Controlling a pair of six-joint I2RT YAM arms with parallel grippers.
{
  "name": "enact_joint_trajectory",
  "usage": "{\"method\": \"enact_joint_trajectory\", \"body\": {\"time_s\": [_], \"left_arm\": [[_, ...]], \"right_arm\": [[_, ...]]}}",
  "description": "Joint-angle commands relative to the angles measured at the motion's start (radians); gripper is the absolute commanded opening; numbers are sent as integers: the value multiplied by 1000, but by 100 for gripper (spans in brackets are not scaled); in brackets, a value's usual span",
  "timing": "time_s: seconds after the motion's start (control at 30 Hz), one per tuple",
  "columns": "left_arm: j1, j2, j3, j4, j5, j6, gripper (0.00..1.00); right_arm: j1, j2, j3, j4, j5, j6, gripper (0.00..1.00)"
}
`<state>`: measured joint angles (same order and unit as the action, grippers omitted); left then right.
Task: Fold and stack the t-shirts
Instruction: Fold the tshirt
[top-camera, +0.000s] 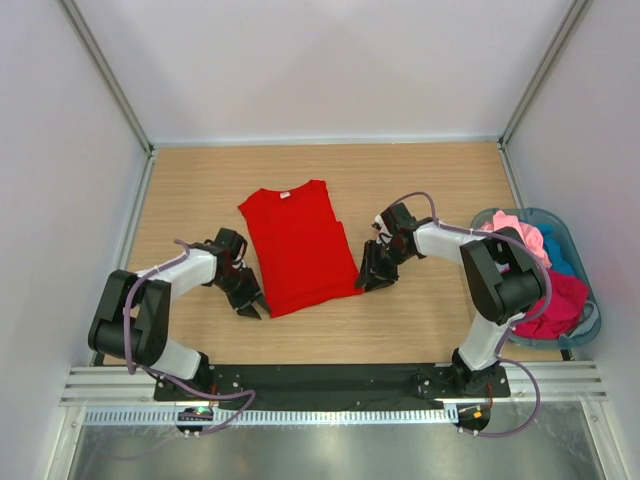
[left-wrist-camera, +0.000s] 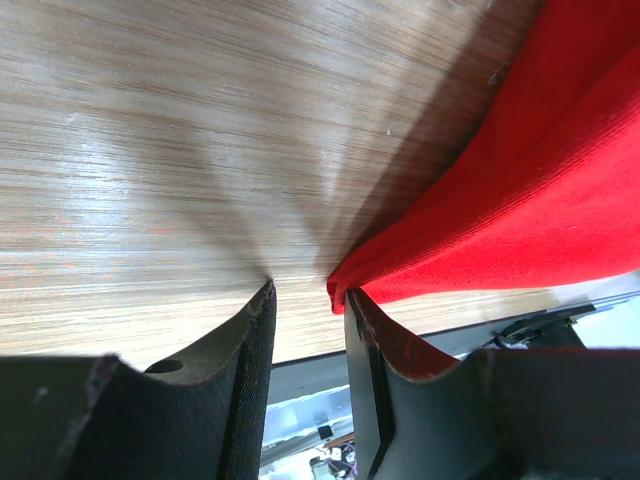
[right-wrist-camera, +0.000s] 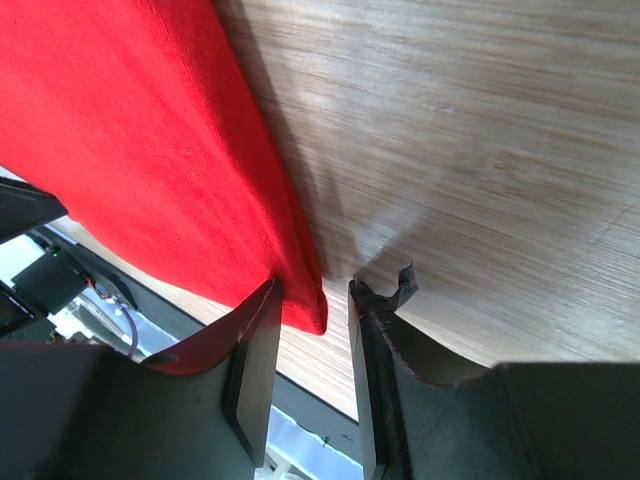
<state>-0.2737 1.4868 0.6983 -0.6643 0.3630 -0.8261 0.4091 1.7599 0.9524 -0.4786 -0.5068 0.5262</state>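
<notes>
I should keep my right gripper where it is and close its fingers on the t-shirt's near corner on the basket side, because that corner is between its open fingers.
A bright red t-shirt (top-camera: 298, 245) lies flat mid-table, sleeves tucked in, its white neck label (top-camera: 284, 194) at the far end. My left gripper (top-camera: 250, 305) is down at its near left corner. In the left wrist view the left gripper (left-wrist-camera: 308, 292) is open, and the red hem corner (left-wrist-camera: 345, 285) touches the tip of the right finger. My right gripper (top-camera: 372, 280) is at the near right corner. In the right wrist view the right gripper (right-wrist-camera: 313, 290) is open, with the shirt's corner (right-wrist-camera: 308, 310) hanging in the gap beside the left finger.
At the right edge of the table a translucent blue-grey basket (top-camera: 592, 300) holds a pink t-shirt (top-camera: 515, 228), a teal one (top-camera: 560, 255) and a crimson one (top-camera: 555, 300). White walls enclose the table on three sides. The arms' base rail (top-camera: 320, 385) runs along the near edge.
</notes>
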Motion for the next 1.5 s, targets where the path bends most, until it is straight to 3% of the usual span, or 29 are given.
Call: {"method": "enact_joint_trajectory", "body": {"time_s": [0.0,0.37,0.63,0.73,0.8,0.83,0.87,0.93,1.13,1.47], "left_arm": [[-4,-25,7,2,-7,12,35],[-38,-63,-26,43,14,-53,40],[-73,-28,-49,106,14,-84,39],[-76,-11,-51,111,1,-82,34],[-76,-7,-49,112,-10,-79,25],[-76,-3,-45,111,-18,-74,17],[-76,-3,-37,92,-27,-62,1],[-76,-16,-11,60,-57,-48,0],[-81,-97,43,-60,-72,-31,0],[-110,-259,75,-159,-44,-123,0]], "right_arm": [[7,-27,-17,15,-1,14,41],[16,-31,-24,23,-3,26,43],[23,-39,-32,32,-7,41,41],[26,-40,-44,49,-16,54,40],[27,-39,-47,58,-16,61,31],[25,-37,-47,58,-13,61,24],[27,-39,-41,57,-9,61,10],[25,-53,-37,40,29,55,1],[25,-111,-14,-17,56,41,1],[28,-270,49,-170,142,6,1]]}}
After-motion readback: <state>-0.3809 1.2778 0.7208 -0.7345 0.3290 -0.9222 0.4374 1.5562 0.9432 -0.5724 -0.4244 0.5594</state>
